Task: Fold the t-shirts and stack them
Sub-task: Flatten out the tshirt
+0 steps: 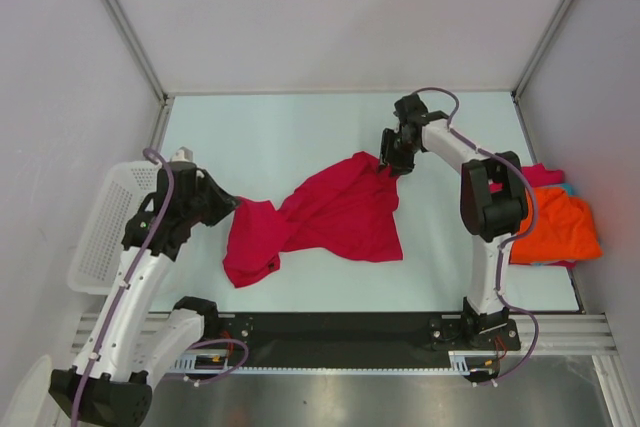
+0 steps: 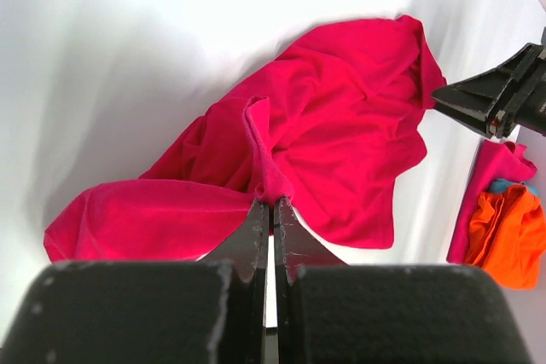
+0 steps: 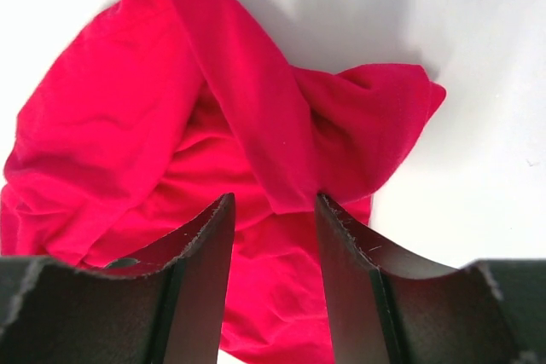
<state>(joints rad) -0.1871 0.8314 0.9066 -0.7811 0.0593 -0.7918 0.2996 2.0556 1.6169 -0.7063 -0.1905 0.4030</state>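
Observation:
My right gripper lowers a little onto the near end of the t-shirt's crimson fold [image 1: 386, 173] [image 3: 288, 193] next and closes, as that fold still lies just below its open fingers.
A crimson red t-shirt [image 1: 330, 215] lies crumpled in the middle of the white table. My left gripper [image 1: 233, 205] is at the shirt's left edge, shut on a pinched fold of the red cloth [image 2: 271, 178]. My right gripper [image 1: 392, 169] hangs over the shirt's far right corner, open. In the right wrist view its fingers [image 3: 205, 236] straddle a ridge of the crimson shirt [image 3: 256, 142] without pinching it. Folded t-shirts sit stacked at the right edge: orange [image 1: 556, 229] on top, with magenta-pink [image 1: 545, 174] and a sliver of teal [image 1: 567, 189] showing beneath.
A white lattice basket [image 1: 105, 222] hangs off the table's left edge beside the left arm. Walls close in the table on the left, back and right. The right arm's elbow [image 1: 492, 202] stands between the red shirt and the stack.

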